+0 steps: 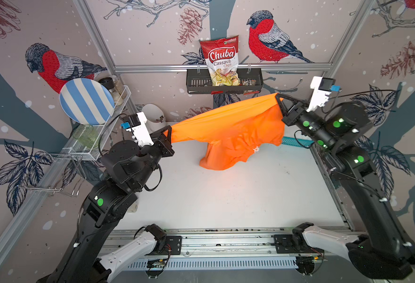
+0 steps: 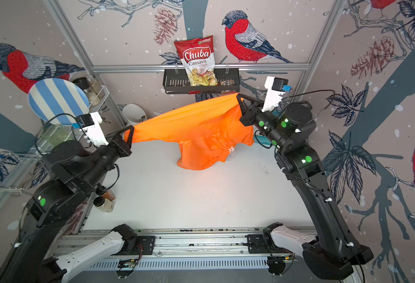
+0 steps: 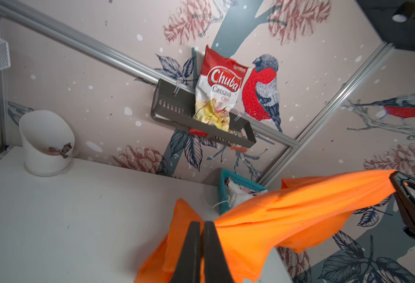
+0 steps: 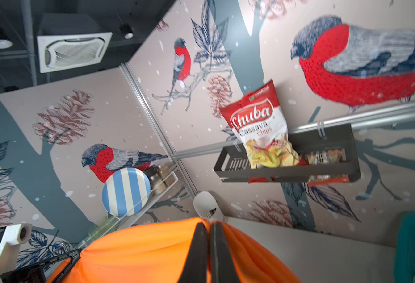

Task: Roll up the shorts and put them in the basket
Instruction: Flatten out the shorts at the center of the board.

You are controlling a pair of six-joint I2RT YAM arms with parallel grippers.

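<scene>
The shorts point(image 1: 231, 122) still hang in midair, so I need to move my left gripper outward and down next, toward the bare tabletop point(image 1: 177, 150) beside the white holder, to release its cloth end.
The bright orange shorts point(image 1: 231, 122) point(image 2: 196, 122) hang stretched in the air between my two grippers, above the back of the white table point(image 1: 226, 196). Their lower folds sag onto the table, with the white drawstring point(image 1: 256, 148) dangling at the front. My left gripper point(image 1: 169, 128) point(image 3: 200, 224) is shut on the left end of the cloth point(image 3: 287, 215). My right gripper point(image 1: 278, 96) point(image 4: 208, 224) is shut on the right end point(image 4: 140, 250) and is held higher, just under the wall shelf.
A black wall shelf point(image 1: 196, 85) with a chips bag point(image 1: 222, 61) hangs behind the shorts. A teal basket point(image 1: 295, 142) holding pale cloth sits at the back right. A white holder point(image 1: 153, 116) stands at the back left by a wire rack point(image 1: 118, 117) with a striped plate point(image 1: 86, 101). Spice jars point(image 2: 104, 201) stand at the left edge.
</scene>
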